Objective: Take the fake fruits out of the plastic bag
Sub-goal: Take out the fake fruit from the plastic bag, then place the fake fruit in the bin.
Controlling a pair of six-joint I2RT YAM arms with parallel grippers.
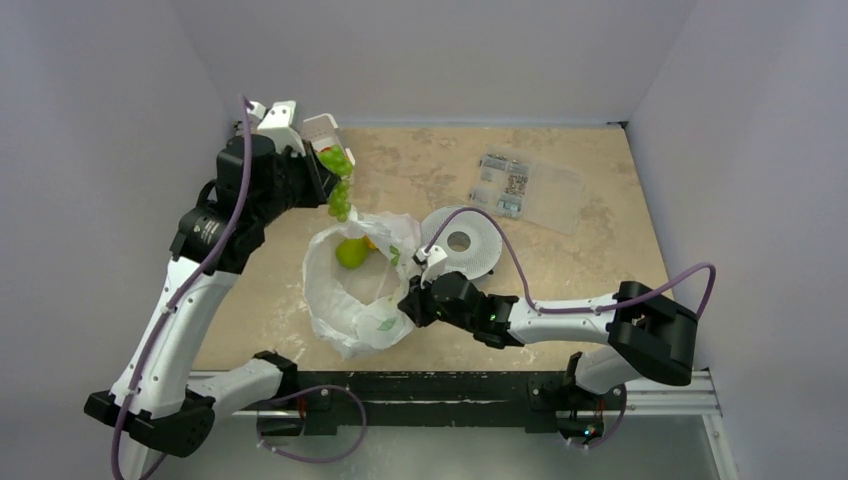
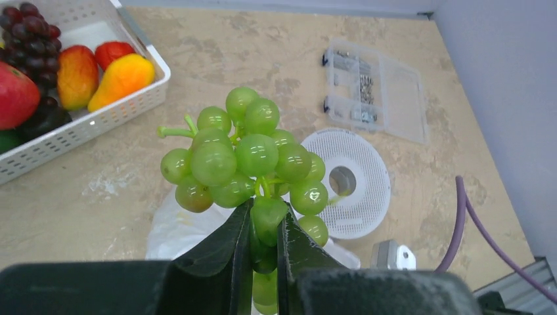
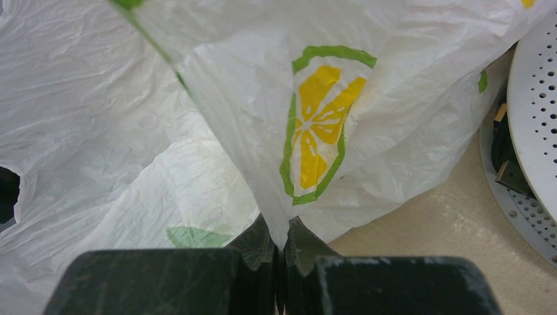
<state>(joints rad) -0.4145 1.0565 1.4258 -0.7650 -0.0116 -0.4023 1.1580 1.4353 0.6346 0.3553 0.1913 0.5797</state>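
Observation:
The white slotted basket already has other fruits in it, so my left gripper should next move outward and then down over the red and orange pieces (image 1: pixel 325 148) (image 2: pixel 97 73) in there.
My left gripper (image 1: pixel 336 168) (image 2: pixel 266 211) is shut on the lower grapes of a green grape bunch (image 1: pixel 339 190) (image 2: pixel 244 154), holding it in the air above the bag's far rim. The plastic bag (image 1: pixel 350 315) (image 3: pixel 118 125), white and crinkly with leaf and lemon-slice prints, lies open at the table's centre. Inside it a green pear (image 1: pixel 351 253) shows, with a bit of yellow-orange fruit (image 1: pixel 371 243) beside it. My right gripper (image 1: pixel 414 300) (image 3: pixel 282 241) is shut on a pinch of the bag's right edge, pulling the film taut.
A white slotted basket (image 2: pixel 98 117) at the far left holds several fruits, among them dark grapes and red and orange pieces. A white perforated disc (image 1: pixel 462 243) (image 2: pixel 358 187) lies right of the bag. A clear box of small parts (image 1: pixel 527 188) (image 2: pixel 378 88) sits at the back right.

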